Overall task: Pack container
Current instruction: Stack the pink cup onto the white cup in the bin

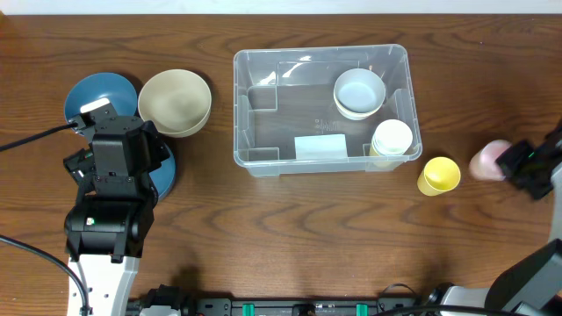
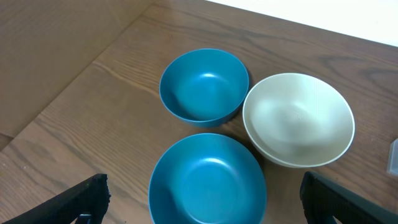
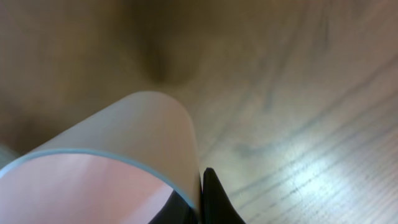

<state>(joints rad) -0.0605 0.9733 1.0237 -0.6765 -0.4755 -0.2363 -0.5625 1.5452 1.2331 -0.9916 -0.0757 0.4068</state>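
Note:
My right gripper will next lift the pink cup (image 1: 486,161) and then lower it onto the cream cup, because a cream cup (image 1: 392,139) already stands in the near corner of the container.
The clear plastic container (image 1: 321,110) sits mid-table with a white bowl (image 1: 359,92) and a cream cup (image 1: 392,139) inside and a pale label on its floor. My right gripper (image 1: 518,163) at the far right is shut on the wall of a pink cup (image 1: 486,161), which fills the lower left of the right wrist view (image 3: 124,149). A yellow cup (image 1: 439,175) lies beside the container. My left gripper (image 2: 202,199) is open above a blue bowl (image 2: 208,180). A second blue bowl (image 2: 204,84) and a cream bowl (image 2: 298,118) lie beyond it.
The left arm body (image 1: 110,193) covers most of the near blue bowl in the overhead view. A cable (image 1: 35,139) runs in from the left edge. The table's back edge is near the bowls.

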